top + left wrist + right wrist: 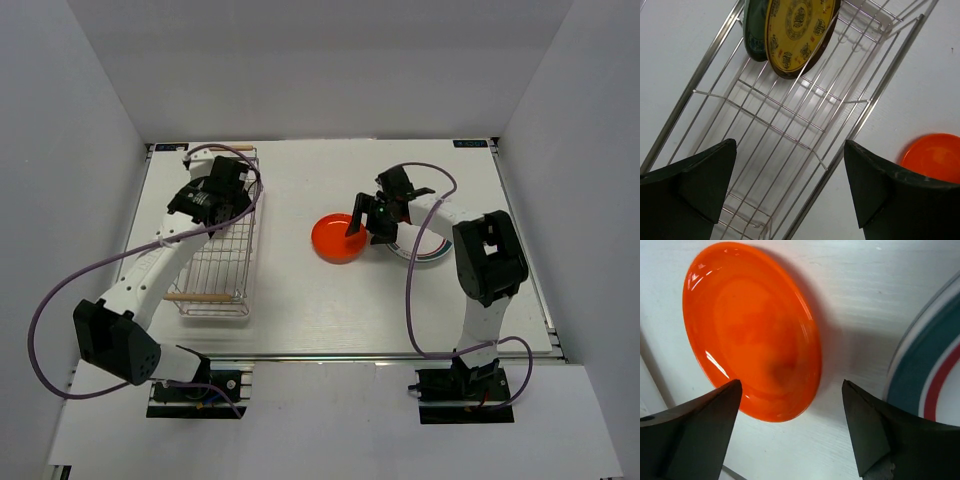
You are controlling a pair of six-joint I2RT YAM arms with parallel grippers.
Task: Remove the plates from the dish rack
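Next, my left gripper lowers onto its near rim point(772, 66) and closes the fingers across it, because the yellow-brown plate point(797, 32) stands on edge beyond my open fingers.
The dish rack point(218, 268) lies at the table's left, and its wires point(790, 115) fill the left wrist view. A yellow-brown plate point(797, 32) stands on edge at its far end, with a teal-patterned plate point(753, 42) right behind it. My left gripper point(228, 178) point(790, 145) is open and empty above the rack, short of those plates. An orange-red plate point(336, 239) point(752, 330) lies flat on the table. My right gripper point(364, 224) point(791, 385) is open and empty over its right edge. A white plate with a green-red rim point(432, 252) point(935, 375) lies just right of it.
The rack's wooden handle point(205, 296) is at its near end. White walls close in the table on the left, back and right. The orange-red plate also shows at the right edge of the left wrist view point(935, 156). A purple cable loops over each arm.
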